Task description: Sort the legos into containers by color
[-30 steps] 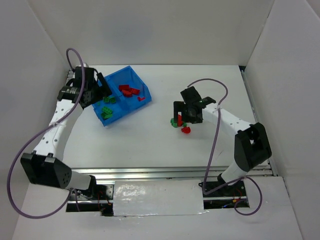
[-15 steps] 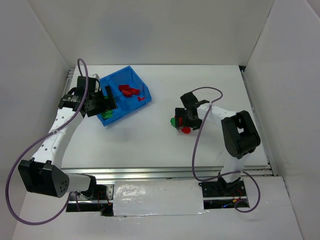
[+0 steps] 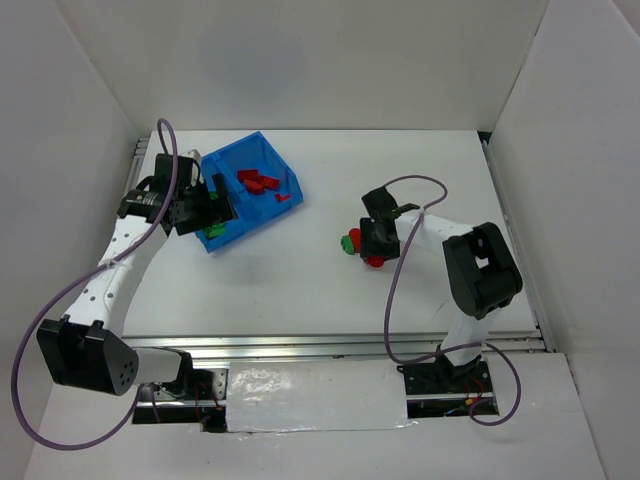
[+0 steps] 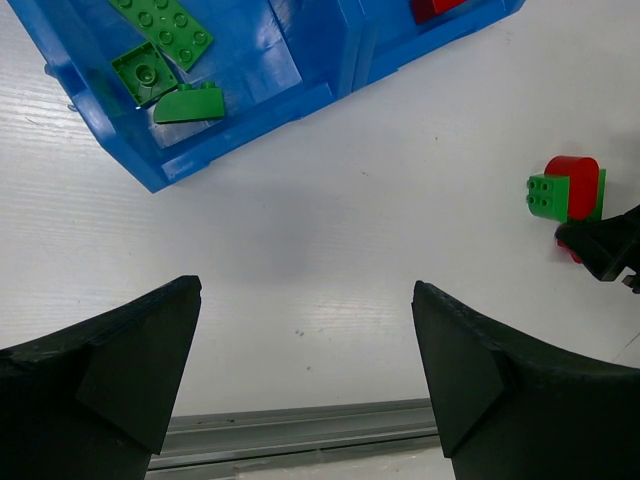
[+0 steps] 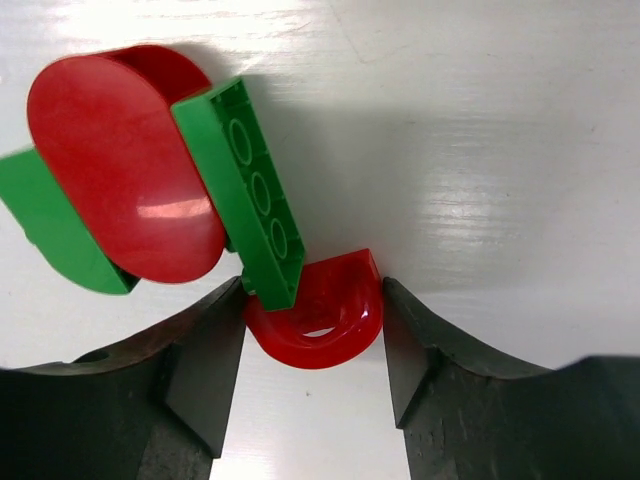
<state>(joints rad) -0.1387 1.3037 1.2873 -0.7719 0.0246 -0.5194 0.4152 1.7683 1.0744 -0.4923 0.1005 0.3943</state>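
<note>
I will raise my right gripper and move outward over the red legos' compartment (image 3: 262,188) to release the arch; the bin is to its left in the top view.
The blue bin (image 3: 255,152) sits at the back left with red legos (image 3: 258,181) in its right compartment and green legos (image 4: 160,40) in its left one. My left gripper (image 4: 305,370) hovers open by the bin's left compartment, nothing between its fingers. Right of centre lies a small cluster: a red rounded lego (image 5: 125,175), a green plate (image 5: 255,205) and a red arch lego (image 5: 318,310). My right gripper (image 5: 313,320) is down on the table, and both fingers touch the sides of the red arch. The green plate's end overlaps the arch.
White walls enclose the table on three sides. A metal rail (image 4: 300,430) runs along the near edge. The cluster (image 4: 565,190) and the tip of the right gripper (image 4: 605,250) also show in the left wrist view.
My right gripper has dropped onto the cluster and narrowed from wide open onto the red arch. The left arm shifted toward the near edge beside the bin, still open.
</note>
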